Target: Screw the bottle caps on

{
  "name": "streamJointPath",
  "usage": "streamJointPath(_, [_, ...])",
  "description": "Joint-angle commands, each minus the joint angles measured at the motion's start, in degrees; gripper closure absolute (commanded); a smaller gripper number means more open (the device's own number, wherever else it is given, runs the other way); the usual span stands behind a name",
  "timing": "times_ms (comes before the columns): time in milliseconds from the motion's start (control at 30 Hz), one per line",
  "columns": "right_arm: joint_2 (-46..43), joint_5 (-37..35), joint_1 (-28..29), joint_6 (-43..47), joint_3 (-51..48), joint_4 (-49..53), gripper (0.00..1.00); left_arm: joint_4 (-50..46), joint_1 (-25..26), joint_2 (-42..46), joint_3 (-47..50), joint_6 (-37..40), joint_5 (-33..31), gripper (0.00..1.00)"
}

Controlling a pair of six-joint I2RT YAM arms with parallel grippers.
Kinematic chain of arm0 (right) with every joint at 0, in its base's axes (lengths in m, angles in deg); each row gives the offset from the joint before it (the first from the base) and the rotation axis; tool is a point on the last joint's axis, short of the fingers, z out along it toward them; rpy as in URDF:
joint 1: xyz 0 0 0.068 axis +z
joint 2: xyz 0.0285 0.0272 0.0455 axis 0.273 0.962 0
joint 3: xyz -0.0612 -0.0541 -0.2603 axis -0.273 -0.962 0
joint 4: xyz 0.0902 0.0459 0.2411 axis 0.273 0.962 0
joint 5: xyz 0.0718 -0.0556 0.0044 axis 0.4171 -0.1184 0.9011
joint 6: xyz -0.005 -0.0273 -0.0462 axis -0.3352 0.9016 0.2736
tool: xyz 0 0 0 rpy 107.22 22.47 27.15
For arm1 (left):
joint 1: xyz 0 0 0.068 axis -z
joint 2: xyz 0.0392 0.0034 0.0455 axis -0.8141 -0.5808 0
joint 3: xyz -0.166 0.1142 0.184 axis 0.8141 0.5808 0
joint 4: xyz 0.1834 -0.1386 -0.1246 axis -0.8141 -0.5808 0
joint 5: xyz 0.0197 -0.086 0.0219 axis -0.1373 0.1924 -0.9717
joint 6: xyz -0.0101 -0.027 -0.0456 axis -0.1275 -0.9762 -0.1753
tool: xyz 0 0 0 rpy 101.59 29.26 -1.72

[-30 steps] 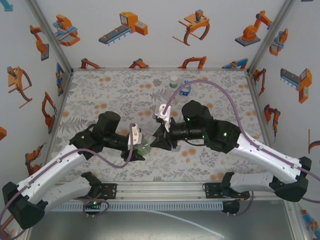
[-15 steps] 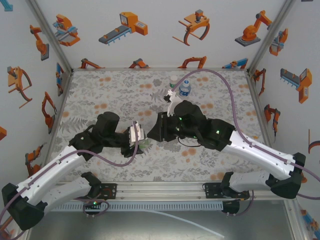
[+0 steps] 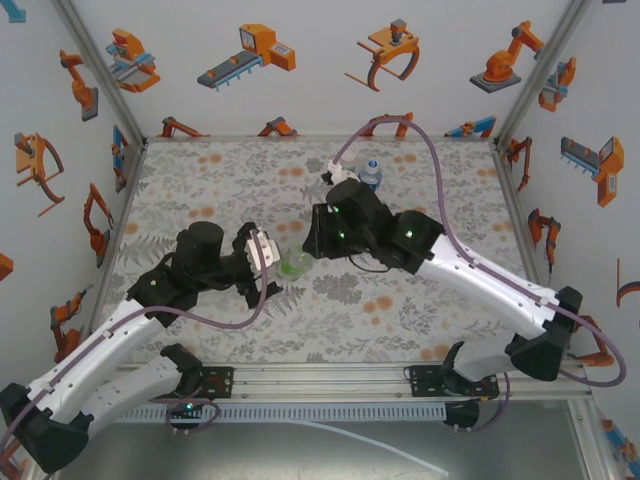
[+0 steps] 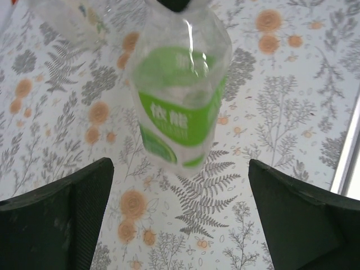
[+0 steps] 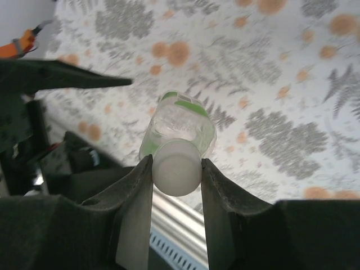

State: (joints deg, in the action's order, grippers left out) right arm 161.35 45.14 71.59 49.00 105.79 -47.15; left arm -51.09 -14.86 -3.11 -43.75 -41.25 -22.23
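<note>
My right gripper moves outward and down next, stands the bottle upright on the tabletop near the blue-label bottle and releases the cap, since the tilted bottle's base hangs unsupported.
A clear bottle with a green-and-white label (image 3: 296, 264) hangs tilted above the table, carried by its whitish cap (image 5: 177, 169). My right gripper (image 5: 176, 162) is shut on that cap, one finger on each side, and the bottle body (image 5: 179, 125) points away below it. In the left wrist view the same bottle (image 4: 183, 107) hangs ahead of my left gripper (image 4: 180, 169), whose fingers (image 4: 56, 219) stand wide open and touch nothing. In the top view the left gripper (image 3: 268, 252) sits just left of the bottle and the right gripper (image 3: 306, 250) just above it.
A blue-label bottle (image 3: 371, 176) with a blue cap stands at the back of the floral table (image 3: 220, 180), behind the right arm. Another clear bottle (image 4: 73, 19) shows blurred at the upper left of the left wrist view. The metal rail (image 3: 320, 378) runs along the near edge.
The left gripper has let go of the bottle, opened and drawn back to the left. The right gripper has carried the bottle by its cap down and toward the back.
</note>
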Motion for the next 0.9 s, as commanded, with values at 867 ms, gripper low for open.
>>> streamJointPath(867, [45.5,-2.7,-19.5,26.1,45.2,6.8,1.00,2.3,-8.6,-3.1,0.1,-16.7,-17.3,0.03])
